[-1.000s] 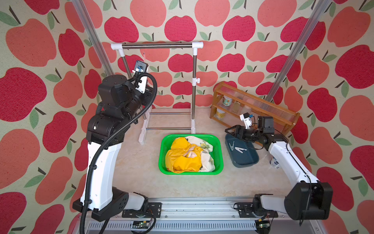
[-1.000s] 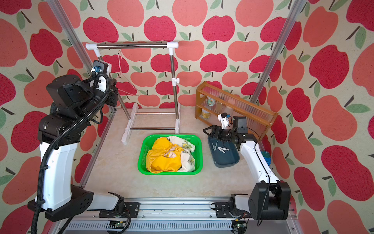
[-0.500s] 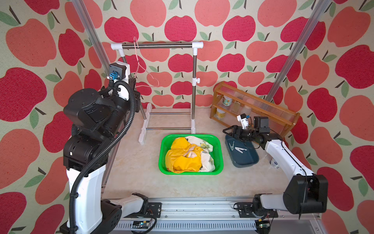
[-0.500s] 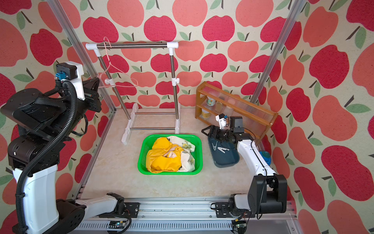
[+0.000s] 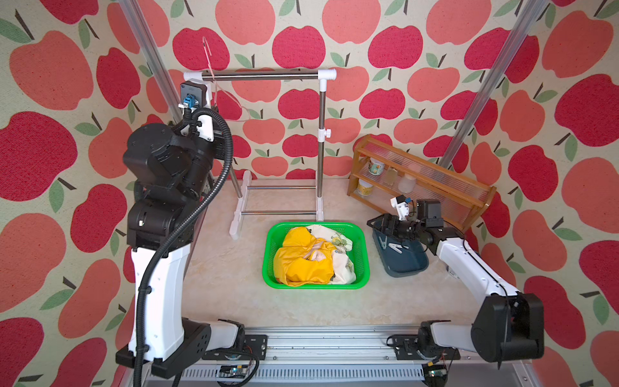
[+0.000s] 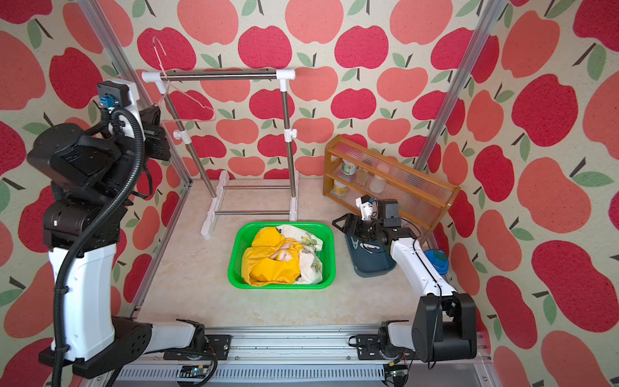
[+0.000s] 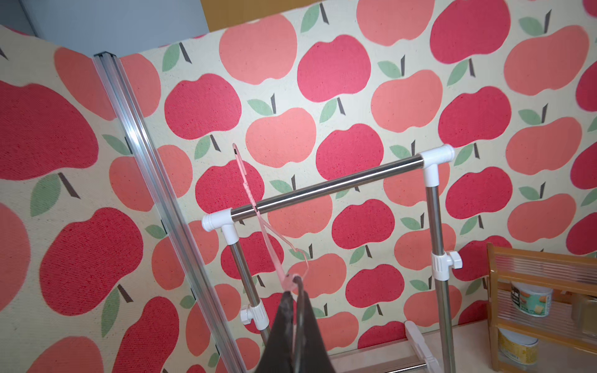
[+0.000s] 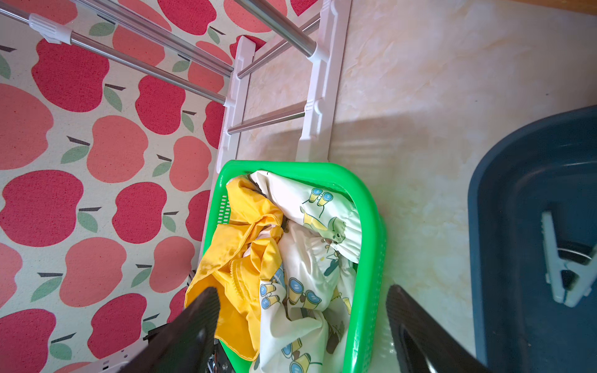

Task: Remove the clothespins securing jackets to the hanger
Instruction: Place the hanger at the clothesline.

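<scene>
The hanger's corner eases outward and down in my left gripper next, then is released. The hanger's hook stands above the clothes bar (image 5: 216,76) (image 7: 256,209), which lies outward of the gripper.
My left gripper (image 7: 295,284) is shut on one end of the bare pink hanger (image 7: 271,245), high by the left end of the clothes rail. The hanger's hook (image 5: 207,45) rises above the bar and its neck crosses it. My left gripper (image 6: 160,112) shows beside the wrist camera. Both jackets lie crumpled in the green basket (image 5: 365,254): the yellow one (image 5: 301,264) and the cream printed one (image 5: 338,238). Two pale clothespins (image 5: 392,246) lie in the dark blue tray (image 5: 408,264); one clothespin (image 8: 565,268) shows close up. My right gripper (image 8: 302,290) is open and empty, low between basket and tray.
The steel clothes rail (image 5: 264,76) with white joints stands at the back, its feet just behind the basket. A wooden shelf (image 5: 435,181) with jars stands behind the right arm. Aluminium frame posts (image 5: 150,57) run up both back corners.
The left arm has swung left and then lifted, carrying the hanger up so its hook stands above the rail. The right gripper has hardly moved.
</scene>
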`<state>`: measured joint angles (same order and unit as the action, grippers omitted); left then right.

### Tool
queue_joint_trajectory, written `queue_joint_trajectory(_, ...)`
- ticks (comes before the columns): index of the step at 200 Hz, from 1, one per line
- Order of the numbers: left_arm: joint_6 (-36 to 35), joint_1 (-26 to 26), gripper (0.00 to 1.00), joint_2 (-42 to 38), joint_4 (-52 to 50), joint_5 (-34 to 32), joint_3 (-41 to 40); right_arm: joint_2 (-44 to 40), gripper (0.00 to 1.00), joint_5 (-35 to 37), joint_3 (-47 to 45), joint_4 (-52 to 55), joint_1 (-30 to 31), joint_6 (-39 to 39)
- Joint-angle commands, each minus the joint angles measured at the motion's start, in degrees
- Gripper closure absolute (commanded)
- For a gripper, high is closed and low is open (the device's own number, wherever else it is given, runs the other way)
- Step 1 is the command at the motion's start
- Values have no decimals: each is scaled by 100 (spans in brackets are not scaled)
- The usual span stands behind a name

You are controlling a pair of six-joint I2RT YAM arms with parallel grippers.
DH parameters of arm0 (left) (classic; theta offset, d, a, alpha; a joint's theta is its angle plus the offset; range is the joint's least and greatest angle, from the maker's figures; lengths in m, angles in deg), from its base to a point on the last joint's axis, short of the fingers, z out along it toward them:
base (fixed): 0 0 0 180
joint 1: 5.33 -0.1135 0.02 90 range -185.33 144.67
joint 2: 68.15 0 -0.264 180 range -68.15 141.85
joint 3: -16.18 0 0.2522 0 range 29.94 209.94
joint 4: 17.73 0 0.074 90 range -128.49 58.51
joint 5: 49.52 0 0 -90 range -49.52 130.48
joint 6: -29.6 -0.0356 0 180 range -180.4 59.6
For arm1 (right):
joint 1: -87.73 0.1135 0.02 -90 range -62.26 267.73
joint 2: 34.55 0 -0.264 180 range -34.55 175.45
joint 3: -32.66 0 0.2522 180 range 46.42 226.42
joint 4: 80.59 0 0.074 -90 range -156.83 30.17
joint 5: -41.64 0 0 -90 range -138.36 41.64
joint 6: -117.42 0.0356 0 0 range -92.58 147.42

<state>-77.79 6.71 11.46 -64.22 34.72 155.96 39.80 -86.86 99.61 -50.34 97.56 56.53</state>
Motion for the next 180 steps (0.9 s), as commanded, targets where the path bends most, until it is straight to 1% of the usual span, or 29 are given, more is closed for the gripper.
queue_joint_trajectory(1,344,-428,100,358,82,337,223,-350,16,217,-174,-71,45,130)
queue_joint_trajectory(33,736,-926,100,641,64,631,190,-690,16,403,-390,52,44,140)
queue_joint_trajectory(61,929,-1196,100,846,-89,982,175,-812,15,494,-424,149,38,130)
queue_joint_trajectory(100,903,-1292,100,1023,-315,1204,222,-765,16,493,-329,228,42,100)
queue_joint_trajectory(132,943,-1396,100,1036,-588,1623,226,-695,16,479,-248,256,38,56)
queue_joint_trajectory(157,862,-1429,100,1071,-1105,1910,399,-638,16,440,-241,224,37,43)
queue_joint_trajectory(180,777,-1432,100,1093,-1617,1982,681,-633,16,431,-312,157,41,50)
